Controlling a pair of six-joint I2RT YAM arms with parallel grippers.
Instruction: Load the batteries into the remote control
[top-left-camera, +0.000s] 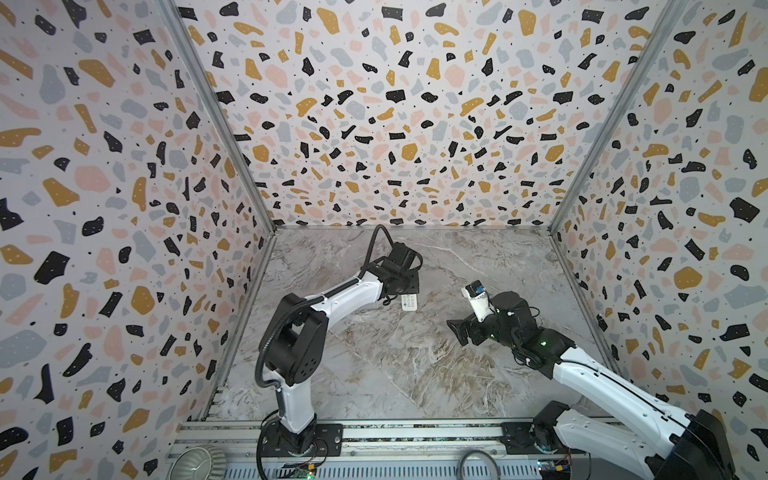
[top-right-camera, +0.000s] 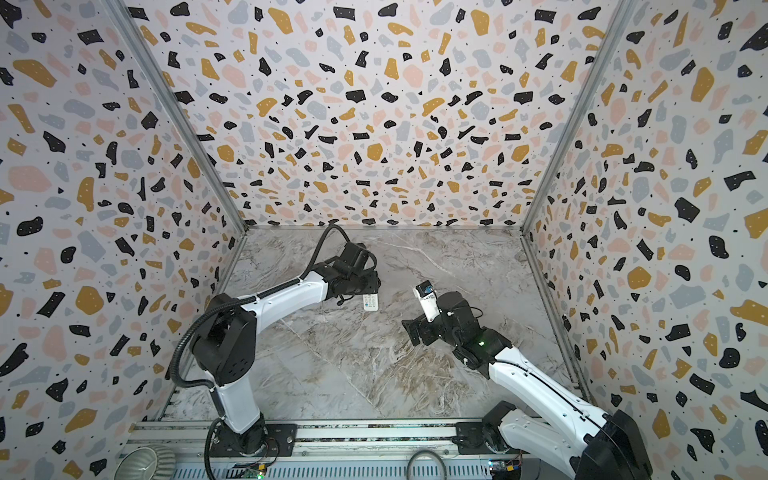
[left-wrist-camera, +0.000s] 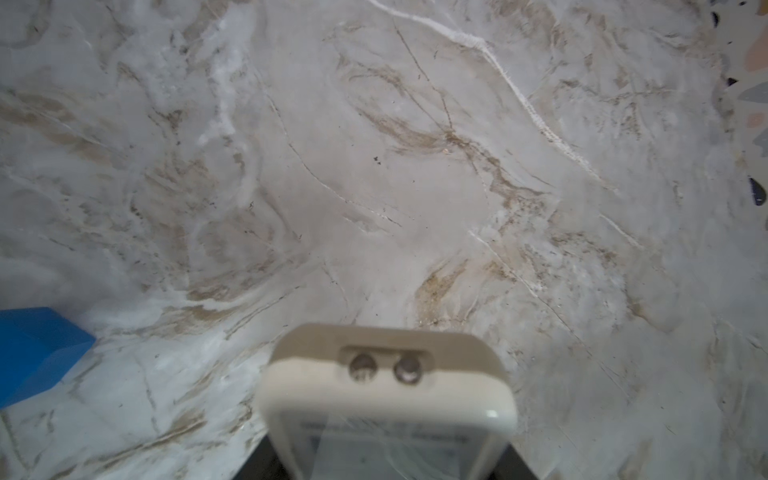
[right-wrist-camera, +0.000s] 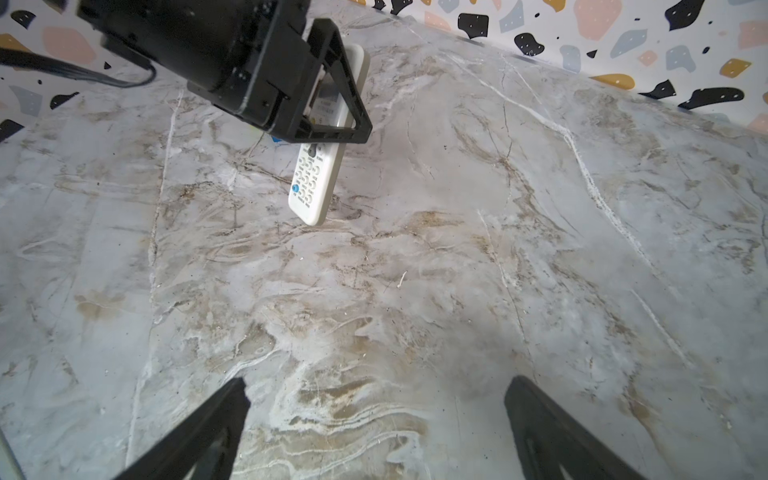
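My left gripper is holding the remote control with its button end slanting down close to the marble, so next I need to lower it flat onto the tabletop and release.
My left gripper (top-left-camera: 401, 282) is shut on the remote control (top-left-camera: 409, 302), a slim white handset. In the right wrist view the left gripper (right-wrist-camera: 332, 104) clamps the remote control (right-wrist-camera: 316, 183) near its screen end, and the button end slants down close to the marble. In the left wrist view the remote control (left-wrist-camera: 386, 395) shows its front end with two small round emitters. My right gripper (top-left-camera: 459, 331) stands open over bare marble to the right, apart from the remote; its dark fingers (right-wrist-camera: 216, 415) hold nothing. The batteries are out of view.
A blue object shows at the left edge of the left wrist view. Terrazzo-patterned walls (top-left-camera: 124, 208) close in the left, back and right. A metal rail (top-left-camera: 415, 436) carrying both arm bases runs along the front edge.
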